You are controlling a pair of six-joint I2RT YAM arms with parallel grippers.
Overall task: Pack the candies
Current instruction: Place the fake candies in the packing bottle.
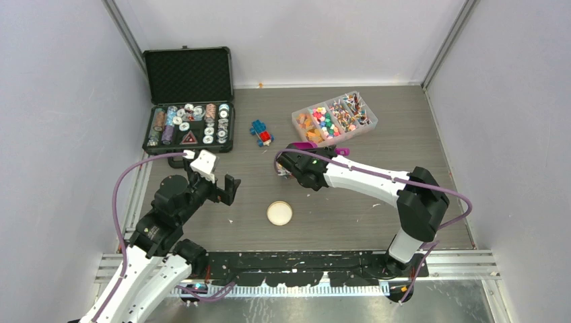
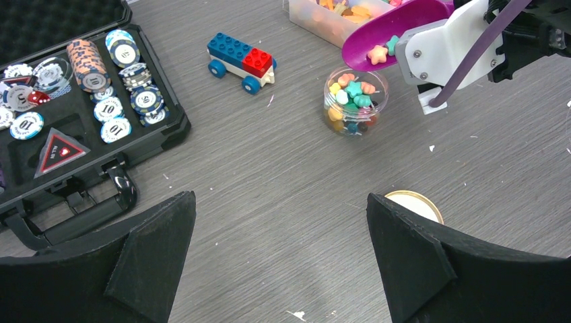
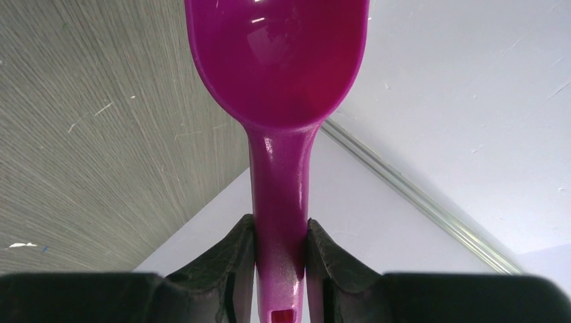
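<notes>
I will move my right gripper toward the right in the top view and down and let go of the scoop, because the table in front of the divided tray (image 1: 368,125) is bare.
Candies (image 1: 334,116) of many colours fill a clear divided tray (image 1: 368,125) at the back right. A small clear jar (image 2: 355,101) holds several star candies; in the top view it (image 1: 282,171) is partly hidden by the right arm. My right gripper (image 3: 281,242) is shut on the handle of a purple scoop (image 3: 279,60). In the left wrist view the scoop (image 2: 397,27) hangs just above and right of the jar, with two candies (image 2: 377,54) in its bowl. My left gripper (image 2: 279,196) is open and empty, high over bare table left of a white lid (image 2: 414,202).
An open black case (image 1: 188,74) of poker chips (image 2: 87,60) stands at the back left. A blue-and-red toy brick car (image 1: 261,132) sits between the case and the tray. The white lid (image 1: 279,213) lies at the middle front. Walls close in on three sides.
</notes>
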